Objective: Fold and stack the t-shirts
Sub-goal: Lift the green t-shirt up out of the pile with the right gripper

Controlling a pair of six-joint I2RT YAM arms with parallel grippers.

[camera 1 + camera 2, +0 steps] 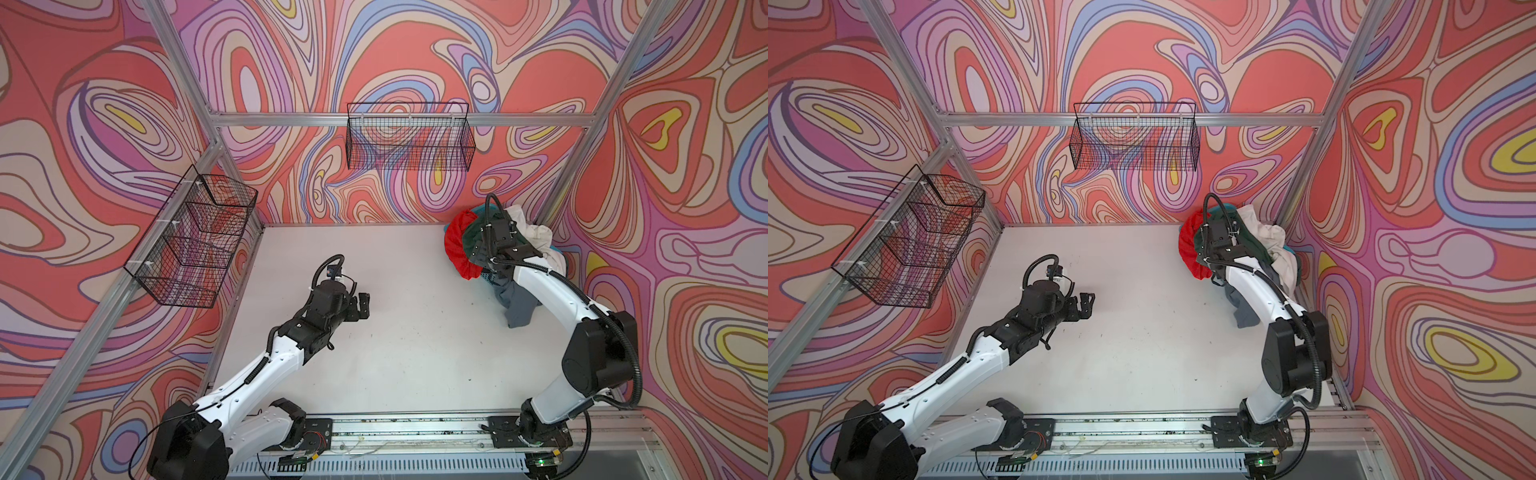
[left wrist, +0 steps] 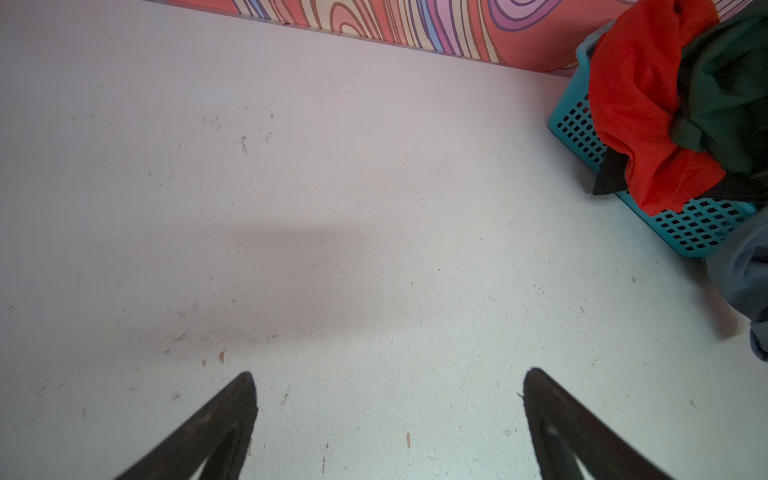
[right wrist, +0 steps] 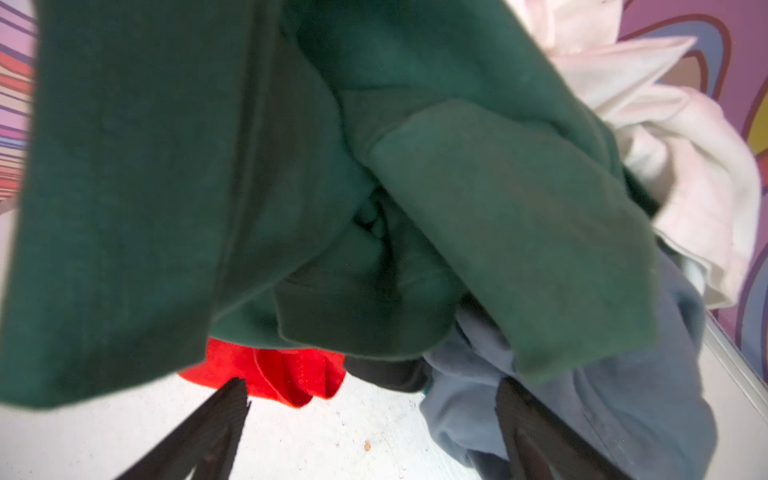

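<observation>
The dark green shirt's lower fold (image 3: 364,320) hangs just outward of the right gripper and lines up between its open fingers, so the robot will ease them outward around it next.
The t-shirts lie heaped in and over a turquoise mesh basket (image 2: 579,133) at the table's back right corner. The red one (image 1: 457,247) hangs over the basket's left side and the dark green one (image 3: 291,166) lies on top. The off-white one (image 1: 538,237) sits at the back, and the grey-blue one (image 1: 517,309) spills onto the table. My right gripper (image 3: 372,382) is open just below the green cloth, nothing between its jaws, one finger against the grey-blue shirt. My left gripper (image 2: 390,374) stands open over bare table (image 1: 395,353) near the middle, holding nothing.
Black wire baskets hang on the back wall (image 1: 409,137) and the left wall (image 1: 195,237). Aluminium frame posts (image 1: 573,166) stand at the corners. The arms' base rail (image 1: 415,432) runs along the front edge.
</observation>
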